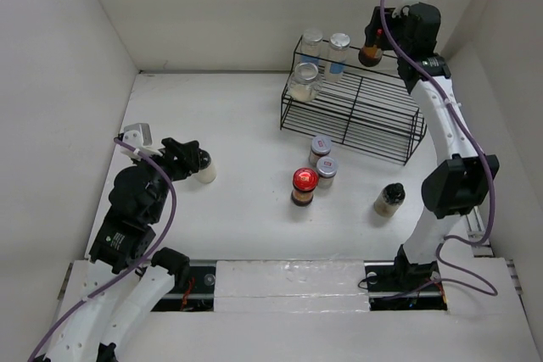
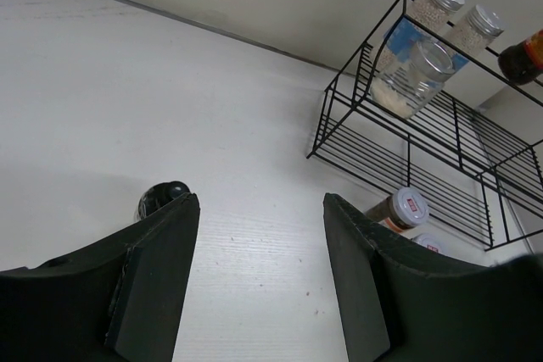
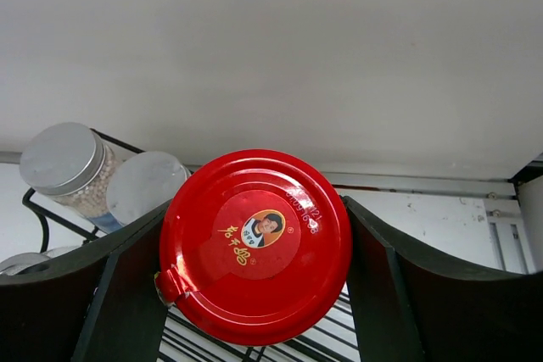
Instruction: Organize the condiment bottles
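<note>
My right gripper brings the red-lidded jar down and left in the top view next, onto the rack's bare wires beside the pale jars, as that spot is free.
My right gripper is shut on a red-lidded jar of dark contents, held above the top shelf of the black wire rack. In the right wrist view its red lid fills the gap between both fingers. Three pale jars stand on the rack's left end. On the table are another red-lidded jar, two grey-lidded jars and a black-lidded one. My left gripper is open and empty, with a black-lidded pale jar just outside its left finger.
White walls close in the table on the left, back and right. The rack has two wire shelves, the lower one bare. The arm bases sit on the near edge rail.
</note>
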Motion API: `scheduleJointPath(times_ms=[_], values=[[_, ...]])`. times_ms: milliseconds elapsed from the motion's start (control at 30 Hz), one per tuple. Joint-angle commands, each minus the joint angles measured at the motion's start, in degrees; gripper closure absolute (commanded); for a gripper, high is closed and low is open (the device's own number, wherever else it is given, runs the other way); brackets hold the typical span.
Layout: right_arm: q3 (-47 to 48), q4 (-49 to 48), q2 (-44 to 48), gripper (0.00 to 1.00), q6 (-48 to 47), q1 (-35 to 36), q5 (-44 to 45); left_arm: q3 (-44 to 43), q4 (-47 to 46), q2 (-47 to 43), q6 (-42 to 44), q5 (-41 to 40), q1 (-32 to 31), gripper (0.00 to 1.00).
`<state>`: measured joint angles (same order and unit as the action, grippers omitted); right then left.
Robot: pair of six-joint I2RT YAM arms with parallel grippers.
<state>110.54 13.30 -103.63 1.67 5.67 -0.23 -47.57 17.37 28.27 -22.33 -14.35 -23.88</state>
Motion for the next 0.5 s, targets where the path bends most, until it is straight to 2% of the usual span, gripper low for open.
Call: scheduleJointPath(times_ms=[0, 233, 367, 467], values=[[-1.37, -10.47, 2.3, 0.58, -0.35, 0.3, -1.44, 0.02, -2.6, 0.29, 0.71, -0.06, 0.41, 0.44], [-5.78, -11.54, 1.69, 0.58, -0.35, 1.89, -0.21, 0.02, -2.6, 0.29, 0.71, -0.06, 0.41, 0.44], [-7.18, -11.54, 0.63, 0.55, -0.35, 1.89, -0.21, 0.02, -2.07, -0.23, 0.71, -0.06, 0.41, 0.44], [-7.18, -11.54, -0.77, 0.45, -0.35, 1.89, -1.52, 0.02, -2.07, -0.23, 0.71, -0.06, 0.41, 0.44]])
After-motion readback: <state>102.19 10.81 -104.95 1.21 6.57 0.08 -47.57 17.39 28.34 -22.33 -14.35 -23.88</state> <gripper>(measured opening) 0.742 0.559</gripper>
